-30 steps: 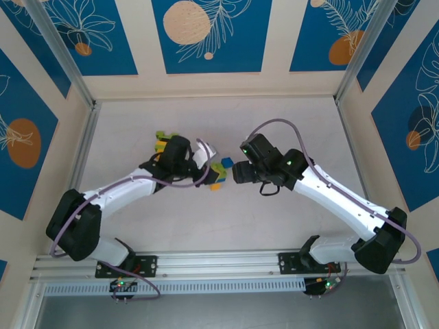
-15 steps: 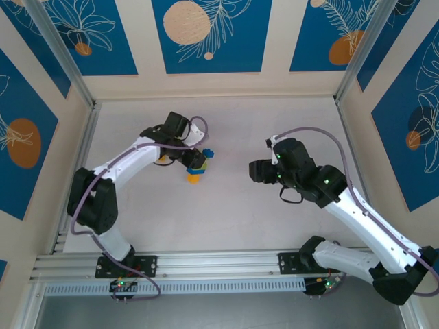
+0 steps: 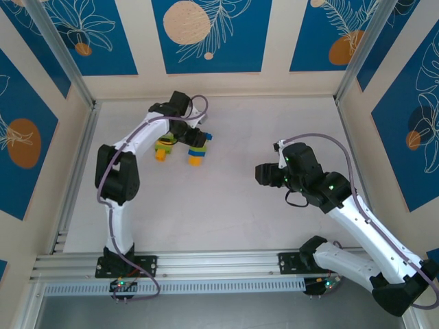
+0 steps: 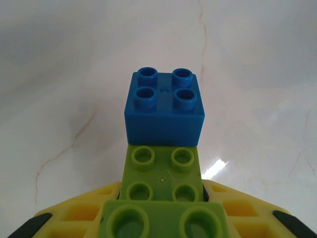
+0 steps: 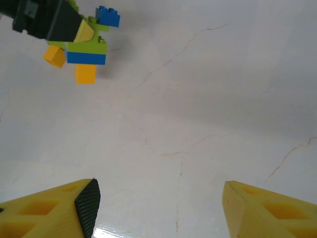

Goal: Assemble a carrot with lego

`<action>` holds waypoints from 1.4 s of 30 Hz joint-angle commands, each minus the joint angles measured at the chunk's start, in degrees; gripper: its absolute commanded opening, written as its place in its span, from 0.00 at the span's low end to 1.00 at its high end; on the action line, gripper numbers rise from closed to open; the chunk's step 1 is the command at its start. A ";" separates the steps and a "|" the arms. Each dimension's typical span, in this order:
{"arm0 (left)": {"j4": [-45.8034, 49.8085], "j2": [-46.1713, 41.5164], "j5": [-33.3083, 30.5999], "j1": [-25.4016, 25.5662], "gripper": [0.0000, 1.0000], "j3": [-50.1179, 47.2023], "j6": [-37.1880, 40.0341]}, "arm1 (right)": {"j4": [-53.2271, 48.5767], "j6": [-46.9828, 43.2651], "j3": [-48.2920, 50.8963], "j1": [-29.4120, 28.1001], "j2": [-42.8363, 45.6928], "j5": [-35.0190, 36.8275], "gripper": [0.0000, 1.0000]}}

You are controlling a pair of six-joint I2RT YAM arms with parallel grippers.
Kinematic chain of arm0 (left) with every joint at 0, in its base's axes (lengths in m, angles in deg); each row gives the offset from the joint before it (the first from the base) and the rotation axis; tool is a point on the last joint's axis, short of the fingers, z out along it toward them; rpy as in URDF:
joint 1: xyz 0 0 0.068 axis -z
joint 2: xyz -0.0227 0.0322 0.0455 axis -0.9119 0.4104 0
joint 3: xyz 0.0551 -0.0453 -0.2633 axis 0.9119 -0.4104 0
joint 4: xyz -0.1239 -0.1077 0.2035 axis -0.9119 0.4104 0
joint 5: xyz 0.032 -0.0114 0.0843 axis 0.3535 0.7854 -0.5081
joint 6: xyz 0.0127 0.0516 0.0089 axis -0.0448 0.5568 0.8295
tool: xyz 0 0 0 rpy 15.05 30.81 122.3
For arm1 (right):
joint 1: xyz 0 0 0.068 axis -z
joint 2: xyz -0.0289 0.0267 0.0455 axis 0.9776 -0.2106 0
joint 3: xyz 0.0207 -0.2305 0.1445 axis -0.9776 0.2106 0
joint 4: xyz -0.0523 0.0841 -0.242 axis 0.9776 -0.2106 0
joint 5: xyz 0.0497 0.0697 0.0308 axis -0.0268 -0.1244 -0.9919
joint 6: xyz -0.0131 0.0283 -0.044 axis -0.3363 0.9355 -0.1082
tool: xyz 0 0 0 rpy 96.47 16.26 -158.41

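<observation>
The left gripper brings the lime green stack down beside the second cluster point(image 3: 163, 148) next and releases it, since the bare tabletop lies below the gripper.
My left gripper point(image 4: 161, 210) is shut on a stack of lime green lego point(image 4: 161, 173) with a blue brick point(image 4: 163, 106) at its far end. From above, the left gripper point(image 3: 190, 139) reaches to the far left of the table, with blue, lime and orange lego point(image 3: 197, 153) at its tip. A second lime and orange cluster point(image 3: 163, 148) lies just left of it. I cannot tell which bricks are joined. My right gripper point(image 3: 264, 173) is open at mid right. In the right wrist view the right gripper point(image 5: 158, 208) holds nothing, and the lego point(image 5: 87, 54) is far off.
White marbled table point(image 3: 226, 205) between the arms. Aluminium rails run along the left edge point(image 3: 75, 164) and the near edge point(image 3: 219, 264). Patterned blue and cream walls point(image 3: 206, 41) close in the back and sides.
The left arm has swung from the table's middle toward the back and a little left, carrying the lego. The right arm has drawn back to the right, its jaws still open.
</observation>
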 commanded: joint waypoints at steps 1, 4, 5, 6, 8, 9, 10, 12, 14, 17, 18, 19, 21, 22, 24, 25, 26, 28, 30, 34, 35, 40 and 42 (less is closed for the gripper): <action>6.13 3.72 2.26 -0.87 0.25 5.79 -0.26 | 2.04 -0.51 0.89 0.57 -0.02 -2.86 0.67; 7.27 6.60 4.53 -1.64 0.25 9.49 -0.34 | 2.59 -0.50 1.54 0.79 -0.12 -3.42 0.68; 7.69 7.43 5.04 -1.98 0.25 10.49 -0.43 | 2.68 -0.55 1.70 0.95 -0.17 -3.66 0.67; 7.89 8.17 5.62 -2.28 0.25 11.41 -0.51 | 2.79 -0.60 1.86 1.13 -0.21 -3.86 0.67; 8.29 9.30 6.15 -2.76 0.25 12.89 -0.52 | 3.01 -0.60 2.15 1.40 -0.38 -4.19 0.67; 8.55 9.89 6.30 -2.98 0.25 13.65 -0.44 | 3.25 -0.56 2.37 1.54 -0.33 -4.46 0.67; 8.97 10.49 6.39 -3.14 0.25 14.48 -0.43 | 3.33 -0.64 2.51 1.72 -0.35 -4.63 0.67; 9.82 11.69 6.65 -3.50 0.25 16.07 -0.26 | 3.52 -0.68 2.77 1.93 -0.45 -5.01 0.67; 10.28 12.64 6.81 -3.97 0.26 17.06 -0.23 | 3.75 -0.71 3.11 2.27 -0.48 -5.18 0.67; 10.29 13.43 6.97 -4.29 0.28 17.41 -0.12 | 4.03 -0.59 3.46 2.53 -0.56 -5.63 0.67; 10.36 13.79 7.05 -4.41 0.29 17.54 -0.08 | 4.17 -0.60 3.61 2.55 -0.58 -5.72 0.67; 10.44 14.12 7.10 -4.51 0.29 17.74 -0.08 | 4.23 -0.60 3.72 2.62 -0.65 -5.72 0.67; 10.61 14.72 6.99 -4.67 0.29 18.17 0.02 | 4.26 -0.55 3.89 2.73 -0.74 -5.81 0.67; 10.79 15.14 7.01 -4.77 0.29 18.55 0.05 | 4.33 -0.51 3.96 2.82 -0.80 -5.84 0.67; 11.08 15.78 7.14 -4.88 0.29 19.19 0.20 | 4.35 -0.41 4.10 2.91 -0.83 -6.01 0.67; 11.17 15.96 6.98 -4.88 0.29 19.32 0.21 | 4.44 -0.32 4.17 2.91 -0.87 -6.07 0.66; 11.15 16.12 7.04 -4.95 0.29 19.41 0.21 | 4.44 -0.29 4.19 2.92 -0.87 -6.12 0.67; 11.00 16.36 7.13 -5.04 0.29 19.55 0.18 | 4.55 -0.25 4.36 2.91 -0.85 -6.16 0.66; 10.74 16.58 7.29 -5.22 0.30 19.58 0.14 | 4.57 -0.20 4.36 2.99 -0.94 -6.29 0.66; 10.39 17.02 7.74 -5.48 0.35 19.60 0.10 | 4.61 -0.16 4.45 2.99 -1.16 -6.42 0.66; 10.30 17.10 7.95 -5.49 0.36 19.58 0.10 | 4.69 -0.11 4.54 2.99 -1.12 -6.42 0.66; 9.79 17.69 8.42 -5.59 0.41 19.89 -0.21 | 4.78 -0.07 4.89 3.08 -1.27 -6.42 0.66; 9.74 18.07 8.61 -5.59 0.42 20.13 -0.26 | 4.83 0.06 5.06 3.08 -1.27 -6.42 0.66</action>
